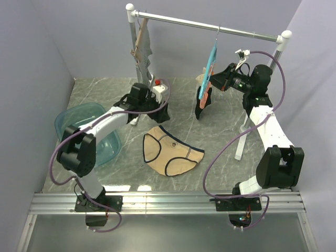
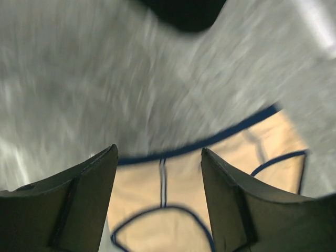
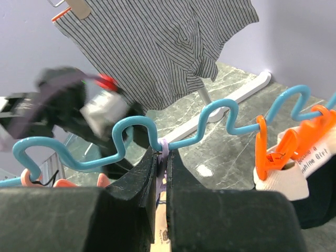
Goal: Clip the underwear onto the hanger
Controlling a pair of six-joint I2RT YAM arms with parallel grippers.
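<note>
My open fingers are still above the underwear's far waistband corner beside the striped seam. That corner lies flat and is nearest to them, so I need to bring my left gripper down onto it.
The tan underwear point(image 1: 173, 153) with dark trim lies flat on the table in the middle. My left gripper point(image 1: 147, 116) hovers just behind it, open and empty. In the blurred left wrist view the underwear point(image 2: 184, 184) shows between and below the spread fingers of the left gripper point(image 2: 158, 153). The teal hanger point(image 1: 211, 65) hangs edge-on from the rail. My right gripper point(image 1: 214, 83) is at it. In the right wrist view the right gripper point(image 3: 163, 157) is shut on a purple clip point(image 3: 165, 149) on the hanger's wavy teal wire point(image 3: 220, 113).
A black underwear point(image 1: 203, 104) hangs from the hanger by an orange clip point(image 3: 270, 152). A grey striped garment point(image 3: 163, 47) hangs at the rail's point(image 1: 210, 26) left end. A blue basin point(image 1: 86, 131) sits at the left. The rack's white foot point(image 1: 240, 144) stands on the right.
</note>
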